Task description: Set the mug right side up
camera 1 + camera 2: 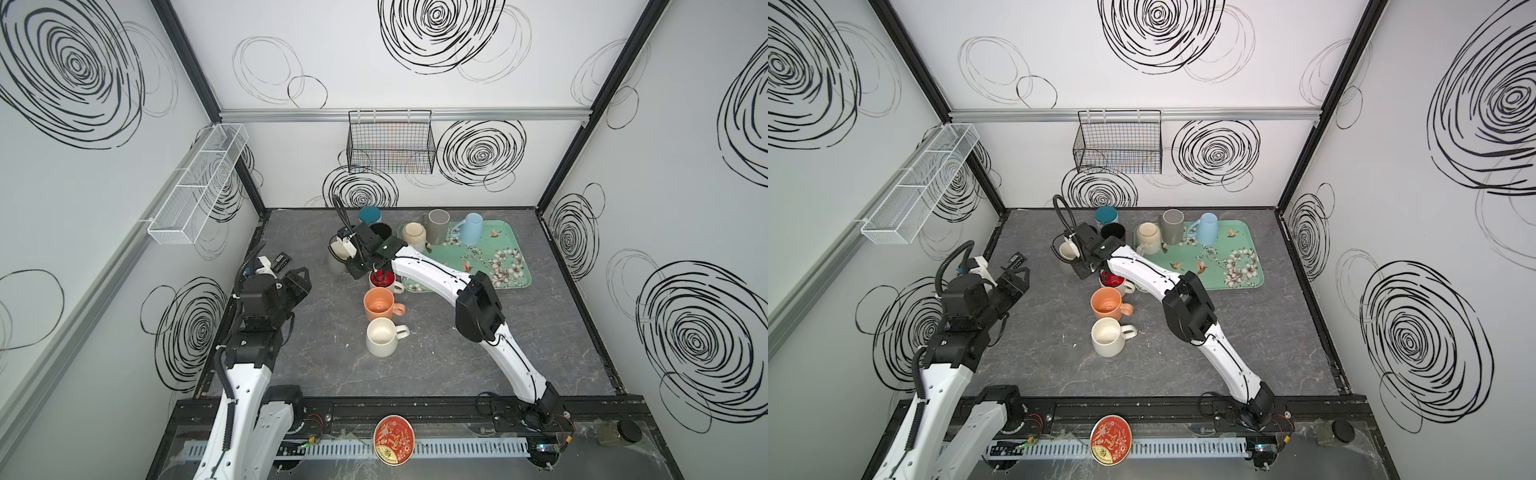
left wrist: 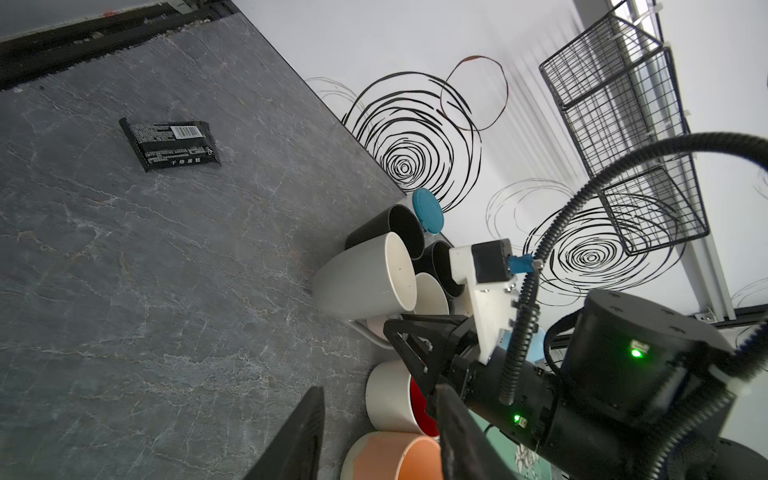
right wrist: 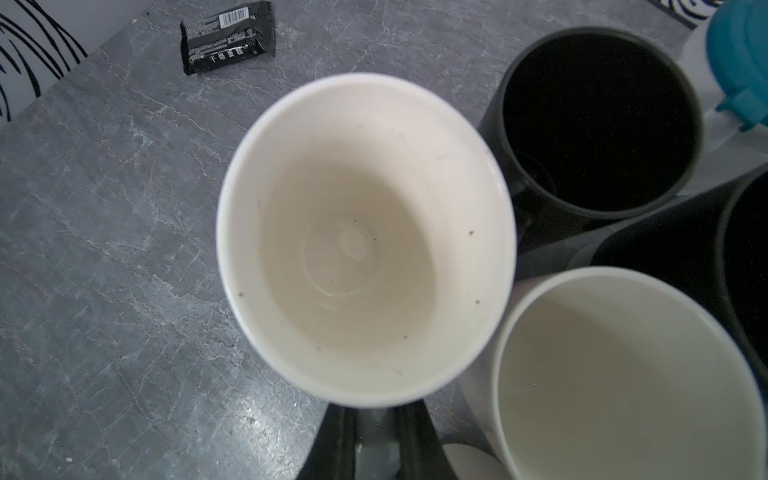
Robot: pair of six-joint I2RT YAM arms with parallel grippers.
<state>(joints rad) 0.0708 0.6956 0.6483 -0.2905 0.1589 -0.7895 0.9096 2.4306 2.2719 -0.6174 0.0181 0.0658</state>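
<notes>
I need to move my right gripper down next, because the bare tabletop (image 1: pixel 333 272) beside the black mug is below it, and there I will set the mug's base down and release the handle.
A mug (image 1: pixel 338 249) (image 1: pixel 1068 250), grey outside and cream inside, stands mouth up at the back left of a cluster of cups. Its cream inside (image 3: pixel 365 241) fills the right wrist view. My right gripper (image 3: pixel 376 436) (image 1: pixel 355 264) is shut on the mug's handle, which is partly hidden below the rim. In the left wrist view the mug (image 2: pixel 365 278) has its base at or just above the table; I cannot tell which. Far to the left, my left gripper (image 1: pixel 304 277) (image 2: pixel 378 440) is open and holds nothing.
Around the held mug are a black mug (image 1: pixel 380 230), a teal-lidded cup (image 1: pixel 370 216) and a white mug (image 3: pixel 623 374). In front stand a red-lined mug (image 1: pixel 382 280), an orange mug (image 1: pixel 379 303) and a cream mug (image 1: pixel 381 336). A green tray (image 1: pixel 511 274) carries three mugs. A black packet (image 1: pixel 284 262) lies left.
</notes>
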